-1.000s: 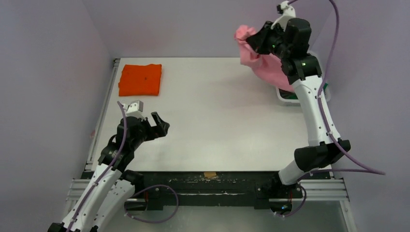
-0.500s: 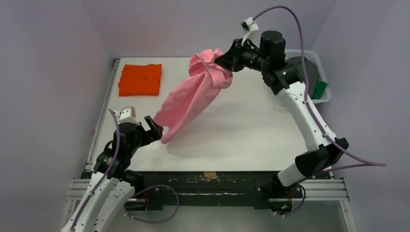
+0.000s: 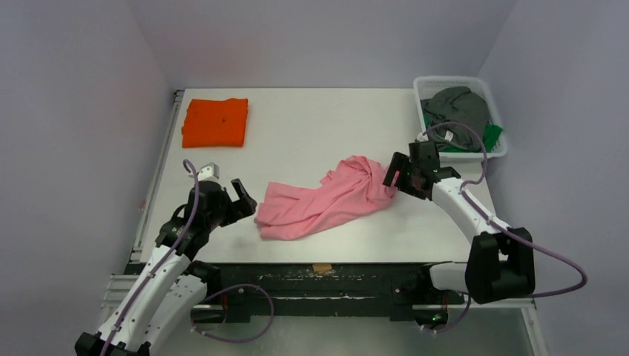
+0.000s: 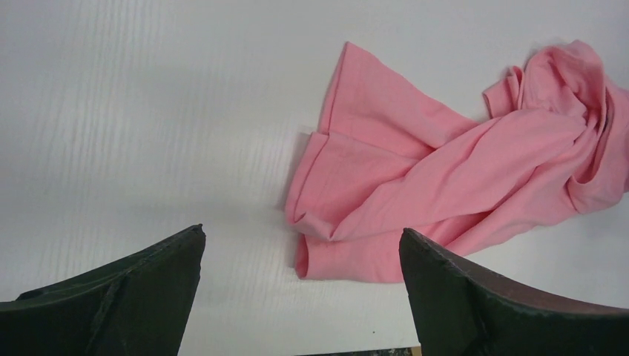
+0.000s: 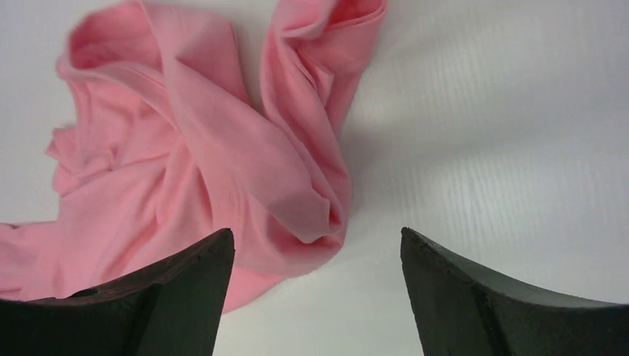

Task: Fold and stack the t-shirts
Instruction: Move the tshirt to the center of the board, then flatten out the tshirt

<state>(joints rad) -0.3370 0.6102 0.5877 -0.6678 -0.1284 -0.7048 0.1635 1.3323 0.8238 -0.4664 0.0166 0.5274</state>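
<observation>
The shirt's far hem corner (image 3: 271,185) (image 4: 349,56) lies clear of the folds. It gets my left gripper next, which moves down, outward and toward the right in the top view onto it.
A light pink t-shirt (image 3: 326,199) lies crumpled on the white table (image 3: 311,133) near the front middle; it also fills the left wrist view (image 4: 445,185) and the right wrist view (image 5: 193,163). My right gripper (image 3: 395,178) is open just past the shirt's bunched right end, with nothing between its fingers. Open too, my left gripper (image 3: 243,199) sits beside the shirt's left hem without touching it. A folded bright orange t-shirt (image 3: 216,122) rests at the back left. Dark grey (image 3: 454,106) and green (image 3: 492,135) t-shirts lie in the basket.
A white mesh basket (image 3: 495,150) stands at the table's back right corner. Purple-grey walls close in on three sides. A metal rail (image 3: 159,170) runs along the table's left edge.
My right arm swung the pink t-shirt from the basket down onto the table and let go of it; the jaws have opened. The left gripper stayed in about the same spot, open.
</observation>
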